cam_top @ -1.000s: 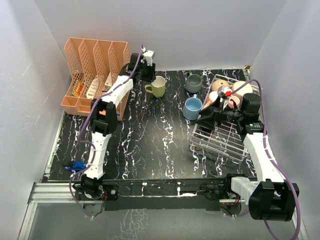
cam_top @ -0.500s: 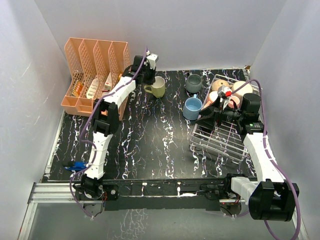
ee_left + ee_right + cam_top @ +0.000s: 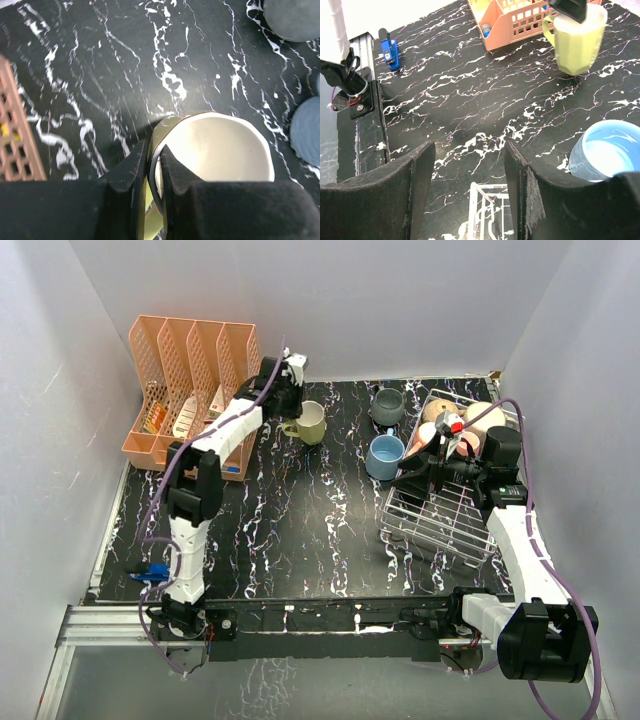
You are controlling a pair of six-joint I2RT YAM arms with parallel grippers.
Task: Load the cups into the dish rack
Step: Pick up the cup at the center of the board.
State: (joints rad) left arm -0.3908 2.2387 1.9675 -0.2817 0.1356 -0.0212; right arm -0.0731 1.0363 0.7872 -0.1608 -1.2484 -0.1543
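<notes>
The marbled tabletop is bare back from the yellow-green cup, so I will pull my left gripper back, lower the cup onto the tabletop's open part [image 3: 290,506] and let go of it.
My left gripper [image 3: 152,150] is shut on the rim of the yellow-green cup [image 3: 215,145], one finger inside and one outside, at the back of the table near the cup's handle [image 3: 291,427]. The right wrist view shows that cup [image 3: 575,45] too, upright. A grey cup [image 3: 388,405] and a light blue cup [image 3: 385,455] stand just left of the dish rack [image 3: 445,520]. Pink and tan cups [image 3: 440,420] lie at the rack's far end. My right gripper [image 3: 405,477] hovers open over the rack's left edge with nothing between its fingers.
A peach slotted organizer [image 3: 190,370] stands at the back left, close behind the left arm. A small blue object [image 3: 150,573] lies at the near left edge. White walls enclose the black marbled table [image 3: 300,530].
The left gripper has closed on the yellow-green cup's rim, and the cup has shifted slightly toward the near left. The right arm has stayed still.
</notes>
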